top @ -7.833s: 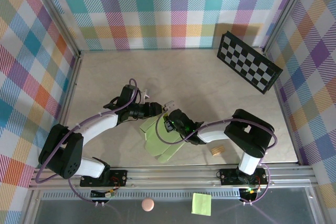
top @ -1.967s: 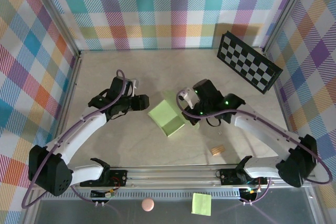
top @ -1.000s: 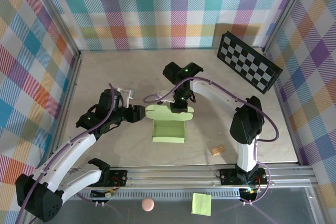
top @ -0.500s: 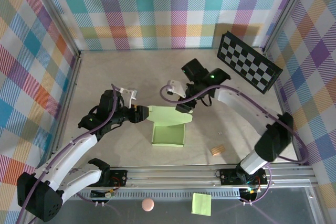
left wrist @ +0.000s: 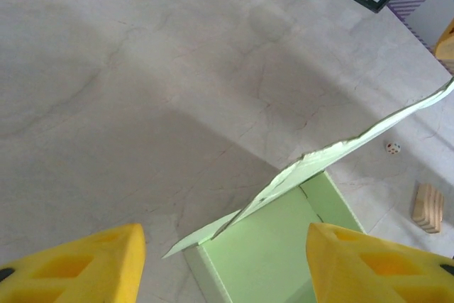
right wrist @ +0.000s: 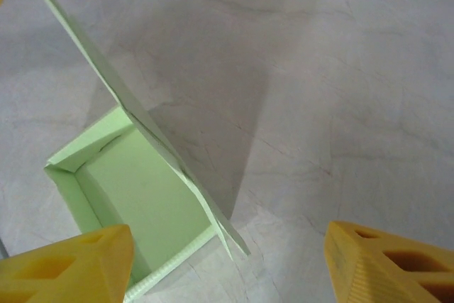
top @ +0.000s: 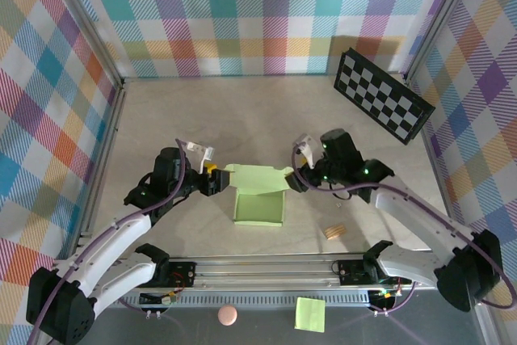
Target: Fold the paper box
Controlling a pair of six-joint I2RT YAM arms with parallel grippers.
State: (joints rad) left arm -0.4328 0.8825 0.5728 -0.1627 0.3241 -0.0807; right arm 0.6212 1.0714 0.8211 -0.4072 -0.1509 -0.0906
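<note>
My right gripper needs to go down toward the box next, with its open fingers on both sides of the right end of the raised lid, the thin edge below it.
The paper box (top: 258,208) stands in the middle of the table as a pale green open tray, with its lid flap (top: 257,176) raised along the far side. My left gripper (top: 212,182) sits just off the flap's left end, open. In the left wrist view the box (left wrist: 273,253) and the flap's thin edge (left wrist: 340,151) lie ahead between the yellow fingers (left wrist: 89,267), untouched. My right gripper (top: 297,180) hovers at the flap's right end, open. The right wrist view looks down into the box (right wrist: 135,196), the flap (right wrist: 120,97) crossing it, with its fingers (right wrist: 390,264) wide apart.
A checkerboard (top: 382,94) leans at the back right. A small wooden block (top: 333,232) and a tiny die (top: 338,204) lie right of the box. A green sticky note (top: 310,313) and a pink ball (top: 228,314) rest below the front rail. Plaid walls enclose the table.
My right gripper has let go of the lid flap, opened, and swung from behind the box to its right side. The left gripper has opened slightly and stayed at the left.
</note>
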